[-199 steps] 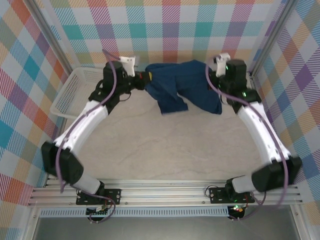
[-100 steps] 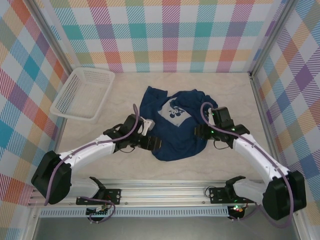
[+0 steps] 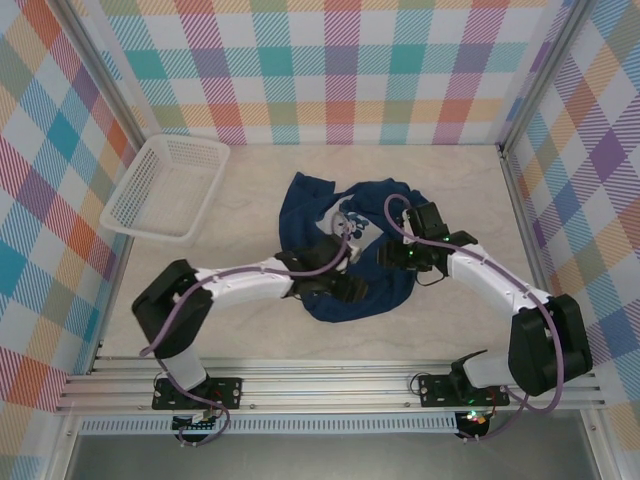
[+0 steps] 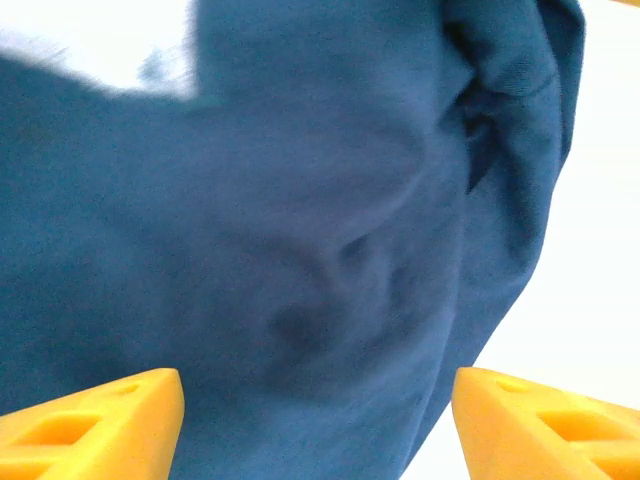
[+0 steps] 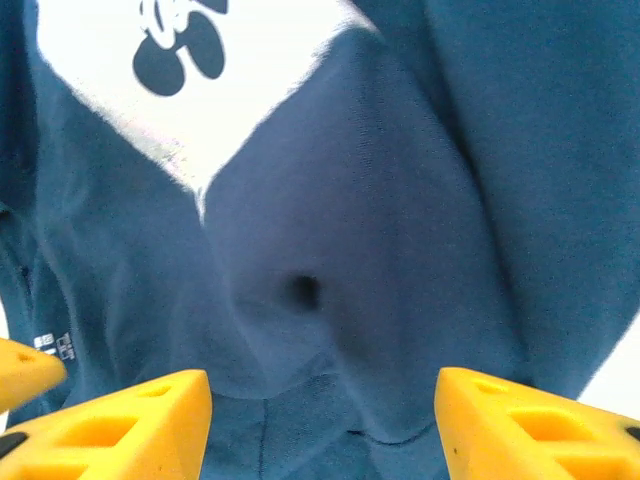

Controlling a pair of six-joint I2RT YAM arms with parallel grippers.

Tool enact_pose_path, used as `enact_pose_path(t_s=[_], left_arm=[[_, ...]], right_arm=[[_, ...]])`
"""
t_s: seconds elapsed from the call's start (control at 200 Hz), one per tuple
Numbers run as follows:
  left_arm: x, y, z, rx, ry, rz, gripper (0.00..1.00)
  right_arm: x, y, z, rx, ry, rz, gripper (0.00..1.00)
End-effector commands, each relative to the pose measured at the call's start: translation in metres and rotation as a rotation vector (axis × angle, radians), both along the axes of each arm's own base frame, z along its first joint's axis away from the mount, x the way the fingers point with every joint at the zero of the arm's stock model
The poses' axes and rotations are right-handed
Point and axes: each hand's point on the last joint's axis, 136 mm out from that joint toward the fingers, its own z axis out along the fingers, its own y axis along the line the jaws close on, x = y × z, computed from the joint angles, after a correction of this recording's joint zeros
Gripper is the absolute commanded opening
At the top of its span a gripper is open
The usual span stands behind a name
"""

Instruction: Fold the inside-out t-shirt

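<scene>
My left gripper needs to lower outward and close on the fold of cloth short of the white patch (image 3: pixel 345 222), since that fold lies below and outward of it.
The inside-out t-shirt (image 3: pixel 305 225) lies crumpled in a heap at the middle of the table, dark navy with a white printed patch (image 3: pixel 345 222) facing up. My left gripper (image 3: pixel 352 291) hovers over the heap's near edge, jaws open, with bare navy cloth (image 4: pixel 300 200) between the yellow fingers (image 4: pixel 110 420). My right gripper (image 3: pixel 386 258) is over the heap's right side, also open. In the right wrist view the cloth (image 5: pixel 350 250) bunches into folds under that gripper (image 5: pixel 322 385), and the white patch (image 5: pixel 230 90) lies farther off. Neither gripper holds anything.
A white basket (image 3: pixel 150 232) stands at the table's back left, well apart from the shirt. Checked walls close in the table at the back and both sides. Bare tabletop (image 3: pixel 250 335) runs between the shirt and the arm bases.
A second ago both grippers held the shirt up at the back of the table. It now lies dropped mid-table, both grippers have opened, and the arms have closed in over it.
</scene>
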Motion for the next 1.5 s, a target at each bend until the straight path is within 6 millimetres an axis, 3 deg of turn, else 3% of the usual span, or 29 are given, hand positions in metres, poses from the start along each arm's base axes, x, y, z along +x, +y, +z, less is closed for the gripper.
enact_pose_path(t_s=[0.0, 0.07, 0.17, 0.315, 0.43, 0.55, 0.645, 0.785, 0.905, 0.995, 1.065, 1.135, 1.3, 1.5], left_arm=[[0.023, -0.021, -0.002, 0.083, -0.186, -0.031, 0.71], [0.033, -0.027, -0.016, 0.098, -0.209, -0.021, 0.65], [0.047, -0.029, -0.024, 0.102, -0.255, 0.028, 0.39], [0.061, -0.018, -0.014, -0.013, -0.194, 0.069, 0.00], [0.058, -0.005, 0.017, -0.236, -0.063, 0.063, 0.00], [0.047, 0.012, 0.042, -0.366, 0.075, 0.027, 0.00], [0.047, 0.039, 0.047, -0.358, 0.116, 0.074, 0.00], [0.055, 0.076, 0.046, -0.306, 0.139, 0.153, 0.00], [0.057, 0.078, 0.046, -0.322, 0.179, 0.141, 0.00], [0.054, 0.074, 0.049, -0.350, 0.204, 0.113, 0.00], [0.052, 0.069, 0.054, -0.381, 0.219, 0.093, 0.00], [0.050, 0.068, 0.056, -0.389, 0.221, 0.081, 0.00], [0.046, 0.068, 0.059, -0.394, 0.224, 0.069, 0.00], [0.046, 0.068, 0.062, -0.393, 0.223, 0.067, 0.00]], right_arm=[[-0.009, -0.011, -0.018, -0.024, 0.071, -0.030, 0.61], [-0.010, -0.008, -0.030, -0.011, 0.101, -0.024, 0.61], [-0.008, -0.003, -0.042, 0.008, 0.125, -0.024, 0.60], [-0.005, -0.002, -0.047, 0.007, 0.122, -0.012, 0.59], [-0.009, -0.006, -0.053, -0.016, 0.120, -0.008, 0.57], [-0.005, 0.005, -0.050, 0.028, 0.083, 0.047, 0.22], [-0.007, 0.017, -0.024, 0.100, 0.020, 0.126, 0.00], [-0.026, 0.044, 0.017, 0.297, -0.011, 0.241, 0.00], [-0.042, 0.055, 0.032, 0.394, 0.029, 0.278, 0.00], [-0.045, 0.050, 0.030, 0.369, 0.033, 0.267, 0.00], [-0.039, 0.039, 0.019, 0.255, -0.001, 0.247, 0.27], [-0.035, 0.038, 0.015, 0.150, -0.058, 0.284, 0.44], [-0.025, 0.055, 0.008, -0.052, -0.182, 0.432, 0.56], [-0.028, 0.089, -0.003, -0.058, -0.229, 0.559, 0.66]])
